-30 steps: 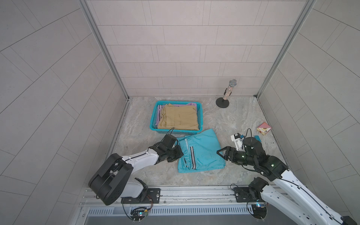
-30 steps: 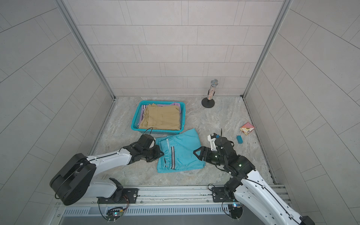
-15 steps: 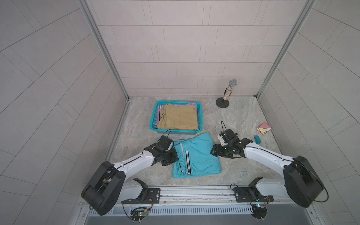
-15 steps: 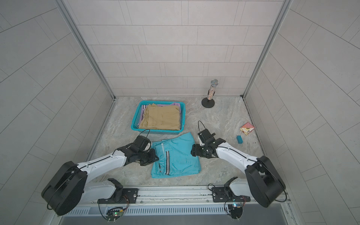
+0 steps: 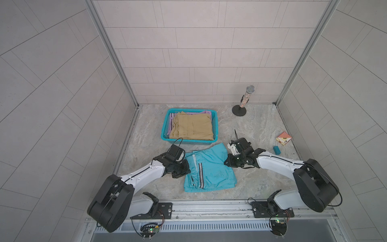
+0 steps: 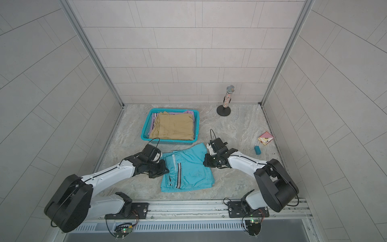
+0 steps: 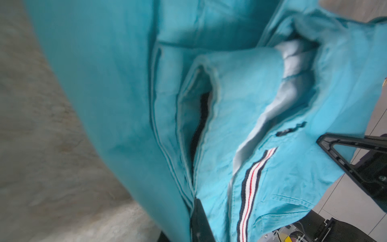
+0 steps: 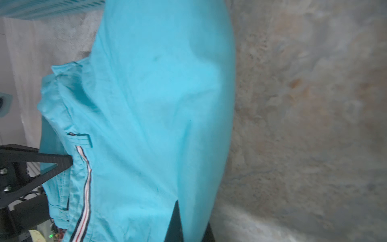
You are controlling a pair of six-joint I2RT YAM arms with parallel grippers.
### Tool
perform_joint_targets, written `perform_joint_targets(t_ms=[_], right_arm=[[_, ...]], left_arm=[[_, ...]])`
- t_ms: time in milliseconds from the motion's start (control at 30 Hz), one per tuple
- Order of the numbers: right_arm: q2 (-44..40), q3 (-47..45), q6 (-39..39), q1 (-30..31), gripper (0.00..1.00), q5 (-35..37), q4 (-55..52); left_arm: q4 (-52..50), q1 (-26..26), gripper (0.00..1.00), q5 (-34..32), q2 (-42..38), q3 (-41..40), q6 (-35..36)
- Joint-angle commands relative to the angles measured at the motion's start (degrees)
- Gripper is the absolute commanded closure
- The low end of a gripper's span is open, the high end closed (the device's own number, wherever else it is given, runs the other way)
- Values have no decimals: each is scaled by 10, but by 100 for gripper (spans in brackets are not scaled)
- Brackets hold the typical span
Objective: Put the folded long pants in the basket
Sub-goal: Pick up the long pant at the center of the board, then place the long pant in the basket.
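The left gripper rises next, moves outward, comes down over the lilac pants' striped end [image 5: 171, 121] and releases the cloth, since the basket lies outward of it.
The turquoise folded long pants [image 5: 211, 169] [image 6: 189, 170], with black-and-white side stripes, lie in front of the basket [image 5: 166, 127] [image 6: 146, 127]. My left gripper [image 5: 184, 167] [image 6: 164, 167] is shut on their left edge. In the left wrist view the left gripper [image 7: 180, 218] has cloth [image 7: 261, 104] between its jaws. My right gripper [image 5: 227, 162] [image 6: 205, 161] is shut on their right edge, and the right wrist view shows the right gripper [image 8: 191, 213] pinching a fold [image 8: 159, 94]. Khaki pants [image 5: 191, 127] [image 6: 172, 126] lie on top in the basket, over lilac ones [image 5: 198, 113].
A microphone on a round stand [image 5: 244, 100] is at the back right. A small teal block [image 5: 276, 149] and a pink card box [image 5: 283, 138] lie near the right wall. Tiled walls close in three sides, and the arms' mounting rail [image 5: 209, 206] runs along the front.
My right gripper has come in to the turquoise pants' right edge and shut on it. The cloth still lies mostly flat. The left gripper has kept its hold.
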Motion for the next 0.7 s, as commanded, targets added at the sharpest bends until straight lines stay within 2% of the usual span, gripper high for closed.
perform_joint_targets(t_ms=[0,167,333,433,533,667], right_arm=[[-81,14,4,14,100,15,-55],[-207,76,-1,33,100,50,-174],[-282,146,1,34,100,65,-241],[-275,193,-5,34,100,81,-249],[-234,254,-20,33,100,100,-249],[-165,329,-41,30,100,123,-214]], left_arm=[[-69,3,100,10,-49,54,9],[-139,4,100,12,-114,138,-2],[-203,7,100,36,-106,240,11],[-222,36,100,64,-74,308,30],[-238,87,100,91,-36,378,50],[-266,128,100,112,34,472,91]])
